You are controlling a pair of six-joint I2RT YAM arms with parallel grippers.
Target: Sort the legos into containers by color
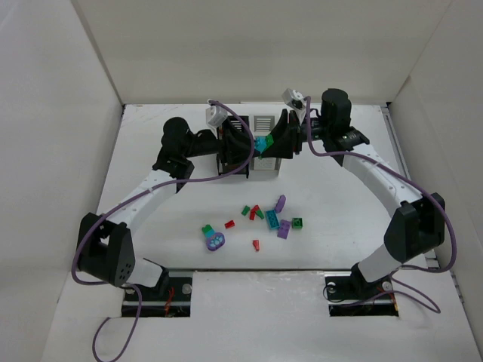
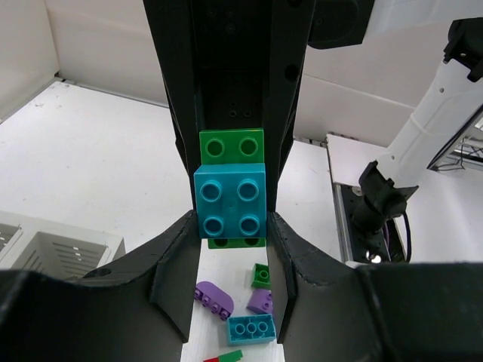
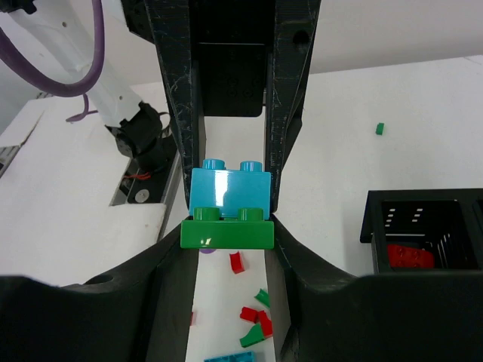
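The left gripper pulls away next, tilts down and releases the teal brick in the black bin's far section (image 1: 240,124), below and outward, apart from the red bricks.
Both grippers meet above the bins on one joined piece. It is a teal brick (image 1: 263,143) stuck to a green brick (image 3: 226,233). My left gripper (image 2: 231,223) is shut on the teal brick (image 2: 230,203). My right gripper (image 3: 227,226) is shut on the green brick, seen behind the teal one in the left wrist view (image 2: 231,145). The black bin (image 3: 423,219) holds one red brick (image 3: 408,256). The white bin (image 1: 264,124) stands beside it, partly hidden by the grippers. Loose legos lie mid-table: red (image 1: 229,224), teal (image 1: 272,219), purple (image 1: 280,202), green (image 1: 297,222).
A purple-and-green piece (image 1: 213,240) and a small red brick (image 1: 256,244) lie nearer the arm bases. One small green brick (image 3: 379,129) lies apart on the table. White walls enclose the table on three sides. The white bin's corner shows in the left wrist view (image 2: 60,253).
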